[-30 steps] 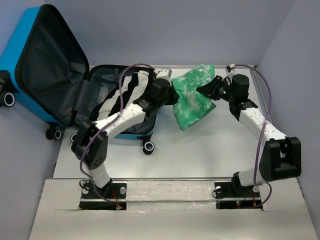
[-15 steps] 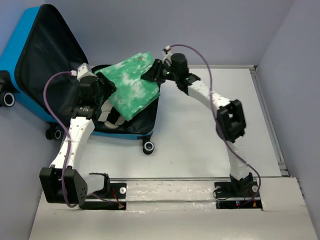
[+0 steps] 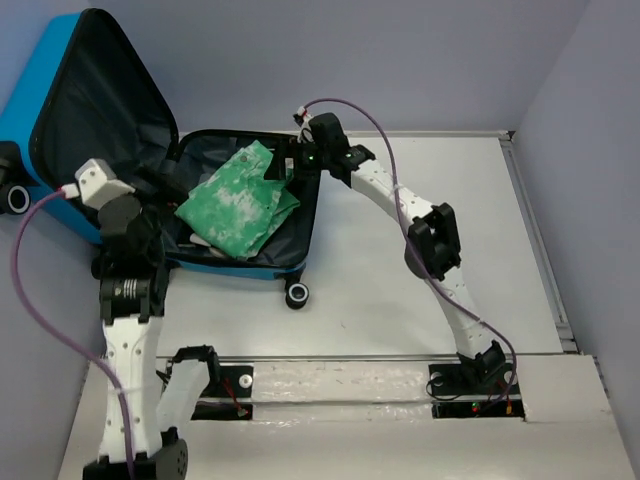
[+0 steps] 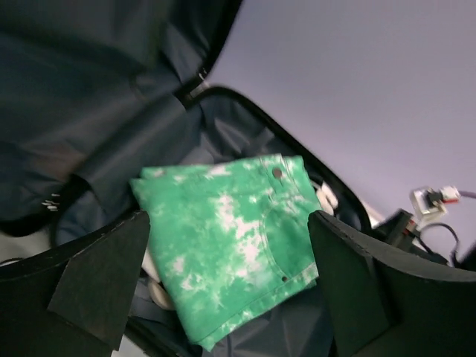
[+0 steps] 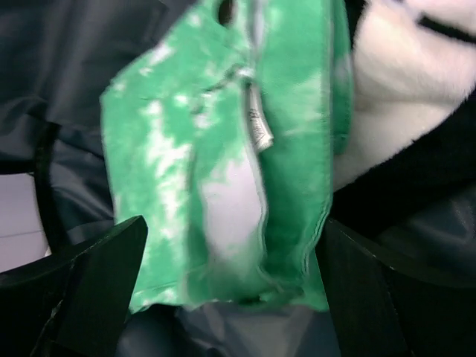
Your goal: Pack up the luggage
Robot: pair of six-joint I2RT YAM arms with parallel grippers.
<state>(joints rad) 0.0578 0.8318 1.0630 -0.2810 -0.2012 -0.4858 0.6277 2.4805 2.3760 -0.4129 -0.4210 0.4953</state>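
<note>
The lid's near rim stands to the left of my left gripper in the top view, so next my left gripper should draw back and turn onto it.
The luggage is a bright-blue suitcase lying open at the table's left, its black-lined lid standing up. Folded green tie-dye shorts lie in its base, on top of a white-and-black garment. My left gripper hangs open at the base's left edge, and the shorts lie beyond its fingers, apart from them. My right gripper stands open at the far rim, with the shorts' edge between its spread fingers and not pinched.
The suitcase wheels stick out over the white table. Grey walls close in the back and both sides. The black lining fills the left wrist view's upper left.
Both grippers have opened and let go of the green shorts, which now lie flat in the suitcase base. The left arm has drawn back to the left, and the right wrist has sunk toward the rim.
</note>
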